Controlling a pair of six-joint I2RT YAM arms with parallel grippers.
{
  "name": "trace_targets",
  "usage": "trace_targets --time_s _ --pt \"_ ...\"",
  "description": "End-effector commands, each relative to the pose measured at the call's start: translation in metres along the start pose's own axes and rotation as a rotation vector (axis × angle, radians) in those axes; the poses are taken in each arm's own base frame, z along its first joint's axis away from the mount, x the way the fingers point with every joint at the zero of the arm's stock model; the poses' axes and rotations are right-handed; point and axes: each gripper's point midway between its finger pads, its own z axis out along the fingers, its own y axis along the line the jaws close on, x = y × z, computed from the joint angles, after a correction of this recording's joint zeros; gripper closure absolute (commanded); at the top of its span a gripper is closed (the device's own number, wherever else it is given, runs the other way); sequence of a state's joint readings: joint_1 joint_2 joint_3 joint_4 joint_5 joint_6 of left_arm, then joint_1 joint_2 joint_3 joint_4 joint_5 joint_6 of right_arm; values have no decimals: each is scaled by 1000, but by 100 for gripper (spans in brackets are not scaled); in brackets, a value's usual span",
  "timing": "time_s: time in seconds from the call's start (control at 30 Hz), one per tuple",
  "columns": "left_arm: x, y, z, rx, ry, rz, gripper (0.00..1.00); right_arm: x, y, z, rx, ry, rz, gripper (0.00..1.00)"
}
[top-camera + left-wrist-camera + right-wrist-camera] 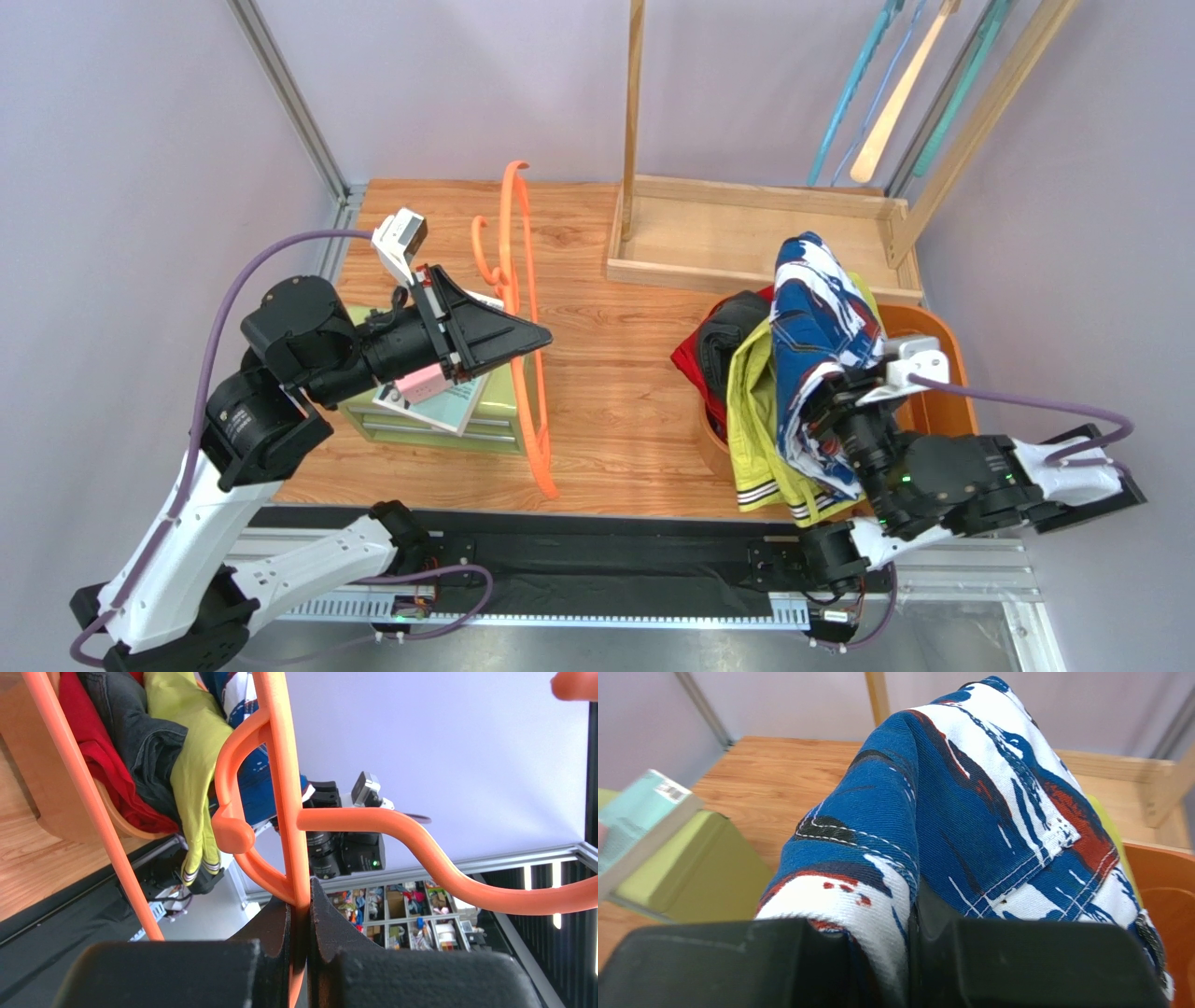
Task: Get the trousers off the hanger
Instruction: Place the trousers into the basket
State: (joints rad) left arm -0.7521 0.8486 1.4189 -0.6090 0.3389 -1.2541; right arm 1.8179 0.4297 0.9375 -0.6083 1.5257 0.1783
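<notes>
The orange hanger (pixel 522 301) is bare. Next, my right gripper will turn and move outward over the basket, then lower the patterned trousers onto the yellow-green ones.
My left gripper (pixel 530 336) is shut on the orange hanger (pixel 522 301), holding it upright over the table; the hanger carries no cloth. In the left wrist view the jaws pinch the hanger's shoulder bar, beside the hook (pixel 300 882). My right gripper (pixel 828 399) is shut on the navy blue and white patterned trousers (pixel 821 322), lifted above the orange basket (pixel 937 371). The cloth fills the right wrist view (pixel 962 805). Yellow-green trousers with striped cuffs (pixel 758 420), black trousers (pixel 727 336) and red trousers (pixel 690 361) hang over the basket's left rim. Lilac trousers are out of view.
A green box (pixel 421 420) with a book (pixel 449 399) on top sits under my left gripper. A wooden rack base (pixel 758 231) with upright posts stands at the back. More hangers (pixel 898 84) hang at the top right.
</notes>
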Motion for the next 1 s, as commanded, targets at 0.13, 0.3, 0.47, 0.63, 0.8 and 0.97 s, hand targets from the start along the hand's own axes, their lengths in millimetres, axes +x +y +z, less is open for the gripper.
trace_targets --time_s 0.13,0.3,0.47,0.63,0.8,0.97 --pt "-1 -19 -13 72 -20 24 100 37 2 61 283 252 -159 95" --pt "0 -19 -24 69 -40 23 100 27 -36 75 407 271 -189 97" --pt "0 -16 -27 63 -48 21 100 51 -71 62 438 380 -141 92" --pt "0 -16 -20 65 -34 19 100 111 -41 25 270 678 -21 65" --pt "1 -19 -11 78 -6 19 100 103 -37 -12 273 730 117 39" --pt "0 -20 -2 83 12 19 100 67 -37 -41 263 654 263 20"
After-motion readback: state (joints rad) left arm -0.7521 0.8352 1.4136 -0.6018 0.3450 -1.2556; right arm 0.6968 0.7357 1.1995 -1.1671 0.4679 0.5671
